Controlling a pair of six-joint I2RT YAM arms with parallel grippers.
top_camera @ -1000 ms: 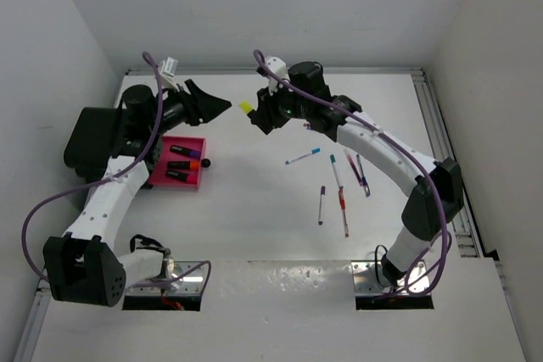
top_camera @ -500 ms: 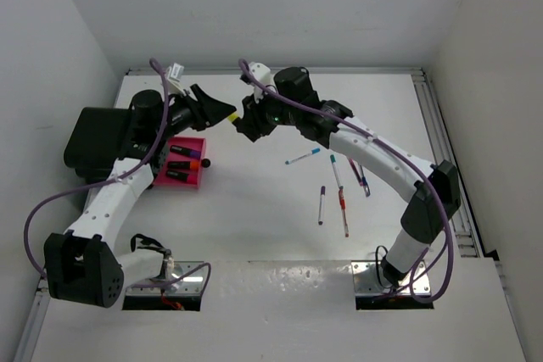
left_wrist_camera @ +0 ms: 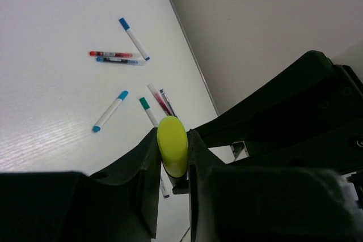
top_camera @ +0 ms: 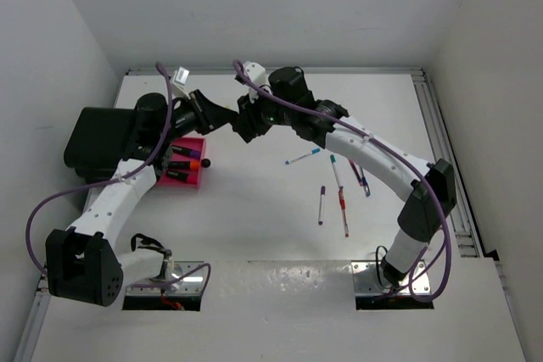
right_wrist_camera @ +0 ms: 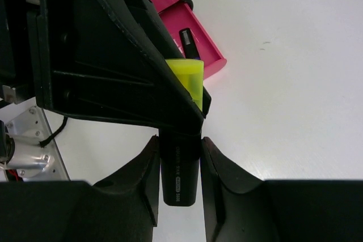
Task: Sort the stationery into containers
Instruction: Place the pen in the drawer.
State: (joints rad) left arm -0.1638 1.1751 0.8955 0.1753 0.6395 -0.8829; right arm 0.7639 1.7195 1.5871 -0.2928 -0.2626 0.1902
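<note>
I should next swing my left gripper down to the magenta-pink tray (top_camera: 197, 177), below and to its left in the top view, and let go there, because the tray holds other highlighters.
A yellow highlighter (left_wrist_camera: 172, 147) with a black body (right_wrist_camera: 180, 168) hangs in mid-air between both grippers, above the table right of the magenta-pink tray (top_camera: 197, 177). My left gripper (left_wrist_camera: 172, 140) is shut on its yellow end. My right gripper (right_wrist_camera: 180, 143) is shut on its black body end. In the top view the two grippers meet tip to tip, left (top_camera: 226, 115) and right (top_camera: 243, 121), and hide the highlighter. The tray (right_wrist_camera: 195, 24) holds other highlighters, one pink-capped (right_wrist_camera: 189, 42). The black box (top_camera: 95, 137) lies left of the tray.
Several white pens lie on the right half of the table: a blue-capped one (top_camera: 303, 156), a purple-capped one (top_camera: 321, 205), a red one (top_camera: 343, 209), and a pair (top_camera: 357, 172). Some show in the left wrist view (left_wrist_camera: 134, 38). A small black knob (top_camera: 206, 164) sits on the tray's right side.
My right gripper carried the yellow highlighter leftward and my left gripper reached right to meet it. Both now grip the highlighter, which no longer shows in the top view.
</note>
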